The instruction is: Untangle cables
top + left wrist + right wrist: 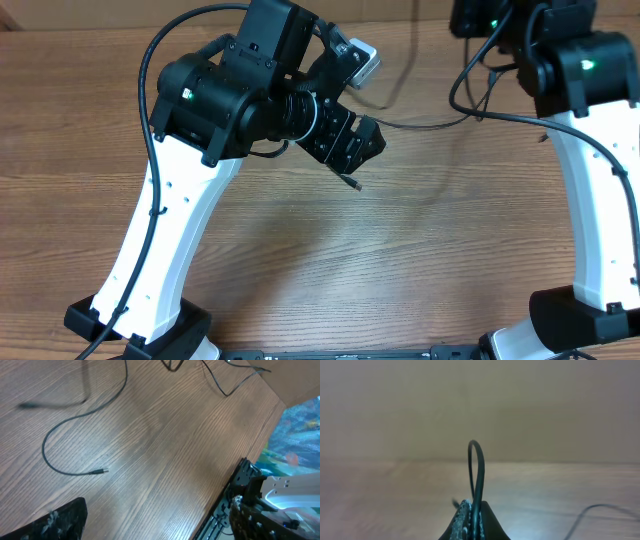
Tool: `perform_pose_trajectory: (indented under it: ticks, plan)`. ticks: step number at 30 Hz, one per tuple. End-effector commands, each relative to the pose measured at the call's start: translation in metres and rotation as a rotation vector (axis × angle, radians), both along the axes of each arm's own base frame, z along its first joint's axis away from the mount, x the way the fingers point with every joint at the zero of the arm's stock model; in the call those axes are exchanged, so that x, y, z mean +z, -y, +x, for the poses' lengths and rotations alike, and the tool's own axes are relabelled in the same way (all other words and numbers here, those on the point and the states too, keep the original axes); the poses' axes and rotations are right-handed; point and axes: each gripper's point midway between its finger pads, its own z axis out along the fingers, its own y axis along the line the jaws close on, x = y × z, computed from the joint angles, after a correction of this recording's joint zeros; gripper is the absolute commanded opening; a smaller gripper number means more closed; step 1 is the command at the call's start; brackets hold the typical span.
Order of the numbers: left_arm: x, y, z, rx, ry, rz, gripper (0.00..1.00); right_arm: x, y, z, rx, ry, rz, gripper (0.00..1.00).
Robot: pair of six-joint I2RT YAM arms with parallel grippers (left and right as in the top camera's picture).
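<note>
My right gripper will swing to the right in the overhead view, clear of the other piece of cable that the held cable hangs over, and open.
A thin black cable (pixel 60 430) lies in a loop on the wooden table, its small plug (pixel 102 471) at its free end. More thin cable strands (pixel 220 385) lie at the far edge. In the overhead view one cable (pixel 430 125) runs from beside my left gripper (pixel 355 140) toward the right arm, and a plug end (pixel 350 183) shows just below that gripper. My left gripper (pixel 155 512) is open wide and empty above the table. My right gripper (pixel 472 512) is shut on a thin black cable (pixel 479 460) that arches up from its jaws.
Another cable strand (pixel 590 510) lies on the table at the right of the right wrist view. The table's edge (pixel 240 460) and a black rail (pixel 235 495) show at the right of the left wrist view. The right arm (pixel 580 70) stands at the back right.
</note>
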Motion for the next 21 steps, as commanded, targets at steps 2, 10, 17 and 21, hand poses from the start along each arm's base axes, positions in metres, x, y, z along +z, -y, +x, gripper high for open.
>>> perform_pose_trajectory:
  ticks: [2,10,17,21]
  plan:
    - [0.010,-0.003,-0.003,0.010,0.025,-0.015,0.91,0.045,0.073,-0.005,-0.238,0.122,-0.046,0.04]
    - [0.009,-0.003,-0.004,0.010,0.020,-0.012,0.91,0.046,0.211,-0.015,-0.536,0.136,-0.060,0.04]
    - [0.010,-0.002,-0.005,0.020,0.004,-0.021,0.91,0.043,0.340,-0.068,-0.823,0.125,-0.082,0.04]
    - [0.011,0.001,-0.008,0.016,-0.011,-0.036,0.92,0.037,0.397,-0.099,-0.924,0.122,-0.066,0.04]
